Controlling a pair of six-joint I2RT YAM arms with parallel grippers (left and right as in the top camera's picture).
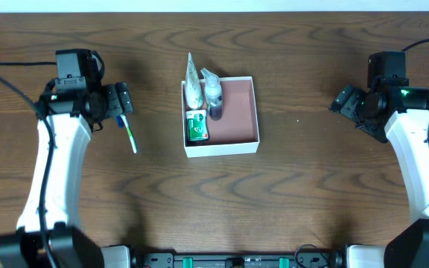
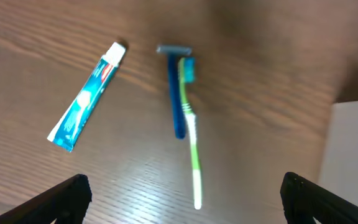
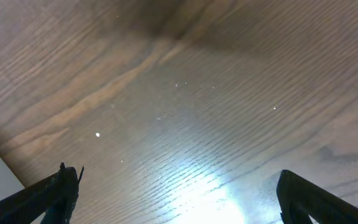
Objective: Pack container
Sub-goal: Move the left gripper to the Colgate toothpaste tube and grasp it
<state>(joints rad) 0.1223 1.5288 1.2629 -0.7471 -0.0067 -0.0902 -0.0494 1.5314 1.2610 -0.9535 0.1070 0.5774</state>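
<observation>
The toothpaste tube (image 2: 86, 99) lies at an angle, so the robot's left gripper will next move away from the container, then turn and go down to the tube's capless end.
The container (image 1: 253, 112), a shallow white-walled box with a reddish-pink floor, sits mid-table. Along its left side lie a white tube (image 1: 193, 88), a small clear bottle (image 1: 214, 97) and a green box (image 1: 196, 126). My left gripper (image 1: 121, 100) hovers open to the container's left. In the left wrist view, the left gripper (image 2: 185, 186) hangs above a green toothbrush (image 2: 193, 146), a blue razor (image 2: 176, 99) and a blue toothpaste tube (image 2: 86, 99) on the wood. My right gripper (image 1: 345, 100) stands open right of the container, and the right gripper (image 3: 179, 186) is over bare table.
Dark wooden table (image 1: 311, 193) all round. The toothbrush (image 1: 129, 135) and razor show partly beside the left gripper in the overhead view; the toothpaste is hidden under that arm. The container's white wall (image 2: 353, 155) edges the left wrist view.
</observation>
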